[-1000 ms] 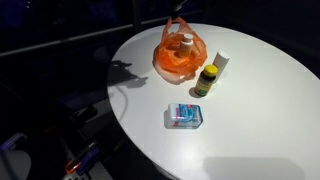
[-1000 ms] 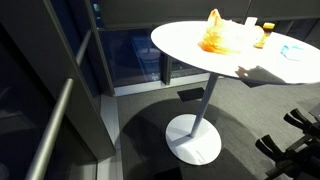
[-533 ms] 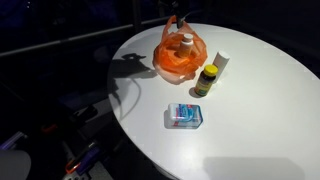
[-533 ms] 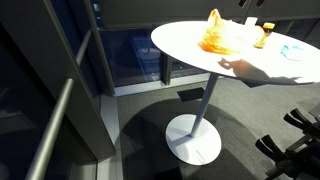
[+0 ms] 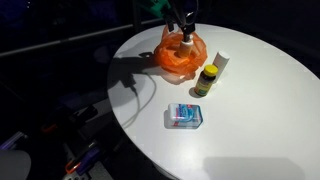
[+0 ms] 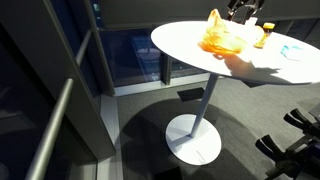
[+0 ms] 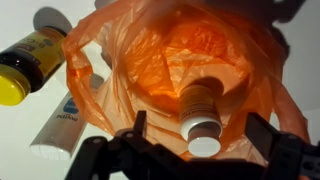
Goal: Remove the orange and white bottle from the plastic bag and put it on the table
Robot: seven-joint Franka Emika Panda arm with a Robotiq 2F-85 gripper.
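Note:
The bottle's white cap (image 5: 187, 38) (image 7: 204, 139) points up between my gripper's fingers in the bag's opening, so my gripper will next move outward and slightly down to the bottle and close.
The orange plastic bag (image 5: 178, 58) stands open at the far side of the round white table (image 5: 250, 120); it also shows in an exterior view (image 6: 222, 36) and fills the wrist view (image 7: 160, 70). The orange and white bottle (image 5: 186, 42) stands inside the bag, white cap up. In the wrist view the bottle (image 7: 199, 105) lies between my fingers. My gripper (image 5: 186, 20) hangs open just above the bag's mouth, with its fingers (image 7: 200, 136) on either side of the cap and apart from it. It also shows in an exterior view (image 6: 245, 9).
A dark bottle with a yellow lid (image 5: 207, 78) and a white tube (image 5: 222, 63) stand right beside the bag; both show in the wrist view, the bottle (image 7: 30, 62) and the tube (image 7: 62, 125). A blue and white pack (image 5: 185, 115) lies nearer the front edge.
My gripper has come into view from above and moved down over the bag's mouth. Its shadow has slid across the table toward the bag. The objects have not moved.

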